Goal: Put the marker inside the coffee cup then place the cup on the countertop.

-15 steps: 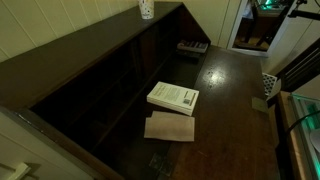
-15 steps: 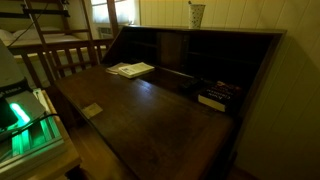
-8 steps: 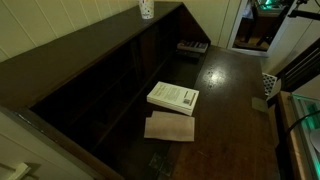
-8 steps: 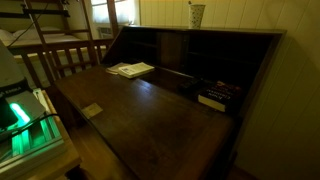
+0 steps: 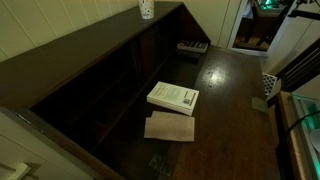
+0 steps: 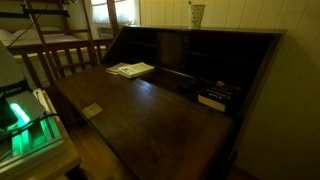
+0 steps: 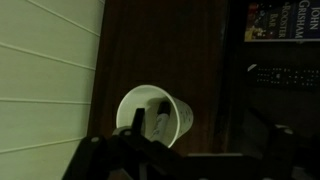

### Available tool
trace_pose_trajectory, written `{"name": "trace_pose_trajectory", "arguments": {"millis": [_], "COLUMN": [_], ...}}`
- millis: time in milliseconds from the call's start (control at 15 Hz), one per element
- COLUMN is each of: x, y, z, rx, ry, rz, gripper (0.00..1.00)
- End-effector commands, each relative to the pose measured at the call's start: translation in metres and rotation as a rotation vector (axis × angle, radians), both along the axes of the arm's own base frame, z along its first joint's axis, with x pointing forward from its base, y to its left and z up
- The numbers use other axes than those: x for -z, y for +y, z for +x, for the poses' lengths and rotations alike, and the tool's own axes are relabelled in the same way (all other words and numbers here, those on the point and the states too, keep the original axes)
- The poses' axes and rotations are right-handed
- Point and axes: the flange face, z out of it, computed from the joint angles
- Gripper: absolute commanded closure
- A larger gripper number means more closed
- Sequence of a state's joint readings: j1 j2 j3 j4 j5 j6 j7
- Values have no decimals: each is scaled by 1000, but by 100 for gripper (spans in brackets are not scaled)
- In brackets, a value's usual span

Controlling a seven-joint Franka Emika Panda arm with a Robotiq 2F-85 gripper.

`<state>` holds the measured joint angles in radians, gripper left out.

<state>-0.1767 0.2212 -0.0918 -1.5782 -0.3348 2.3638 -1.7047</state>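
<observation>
Next, my gripper moves down astride the side of the cup's rim away from the white wall and closes, since the cup stands upright below, its opening open.
The white paper coffee cup stands upright on the narrow raised dark ledge next to the white panelled wall; it shows small in both exterior views. The dark marker stands inside the cup, leaning on its wall. My gripper hangs just above the cup and looks open, its dark left finger overlapping the cup's rim. The arm is partly visible at the left edge of the second exterior view. The glossy dark brown countertop lies below the ledge.
A white book and a tan sheet lie on the countertop. A pale-keyed flat object lies near the back. The wrist view shows a remote and a paperback below the ledge.
</observation>
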Motion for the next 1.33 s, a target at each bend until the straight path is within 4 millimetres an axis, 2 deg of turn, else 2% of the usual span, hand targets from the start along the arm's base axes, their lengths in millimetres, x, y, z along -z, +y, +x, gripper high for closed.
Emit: {"name": "trace_pose_trajectory", "arguments": {"millis": [0, 533, 1267], "x": [-2, 15, 32], "y": [-13, -25, -42], "z": [-2, 3, 21], "rx": [-10, -27, -28], "ry": [37, 10, -17], "rz": [59, 222, 331], "gripper": [0, 0, 0]}}
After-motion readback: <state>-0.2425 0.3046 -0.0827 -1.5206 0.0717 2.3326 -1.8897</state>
